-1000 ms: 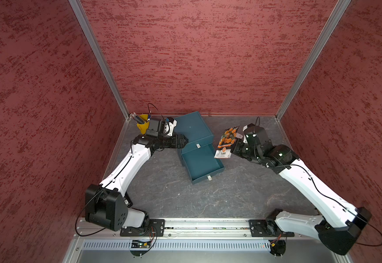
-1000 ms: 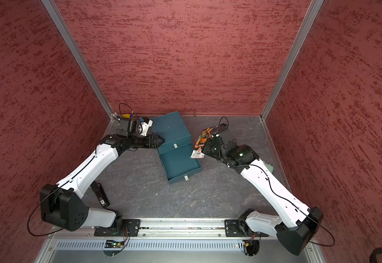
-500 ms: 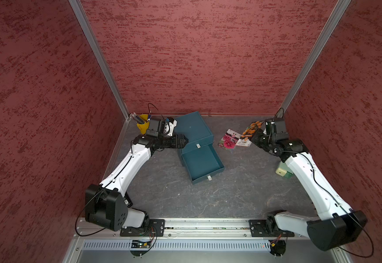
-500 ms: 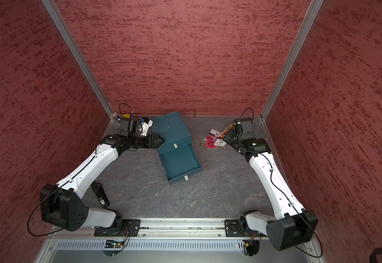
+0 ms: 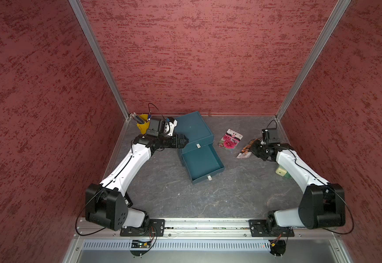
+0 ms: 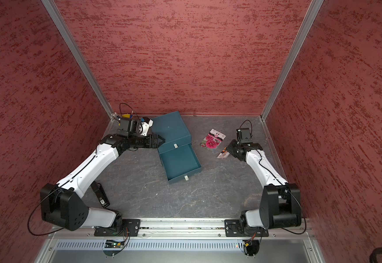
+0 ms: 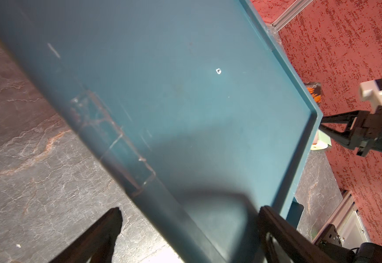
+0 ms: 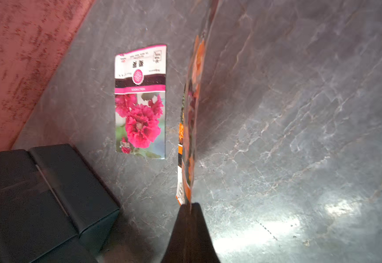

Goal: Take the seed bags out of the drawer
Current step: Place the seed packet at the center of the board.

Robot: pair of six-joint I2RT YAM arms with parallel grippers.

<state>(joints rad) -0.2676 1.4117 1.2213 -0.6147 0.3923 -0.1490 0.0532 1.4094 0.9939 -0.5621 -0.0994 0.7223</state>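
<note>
I will lower my right gripper next, easing it slightly back, and release the orange marigold seed bag on the bare tabletop just below, beside the pink-flower seed bag.
The teal cabinet [image 5: 193, 126] stands at the back with its lower drawer [image 5: 208, 178] pulled out; the drawer's inside shows bare. A pink-flower seed bag [image 5: 230, 141] [image 6: 212, 141] [image 8: 140, 102] lies flat on the table to the right of the cabinet. My right gripper [image 8: 189, 205] [image 5: 257, 149] is shut on the orange marigold seed bag [image 8: 189, 136] [image 5: 246, 149], which hangs edge-on just above the table, right of the pink one. My left gripper [image 7: 190, 213] [image 5: 184, 142] is open, its fingers astride the cabinet's left top edge.
A yellow cup [image 5: 143, 124] of pens stands in the back left corner behind my left wrist. A pale green block [image 5: 281, 170] lies by the right wall under my right arm. A black object [image 6: 100, 193] lies near my left arm's base.
My right arm swung from beside the drawer to the right with the marigold bag. The pink bag was already on the table and still lies there. The left arm stayed put.
</note>
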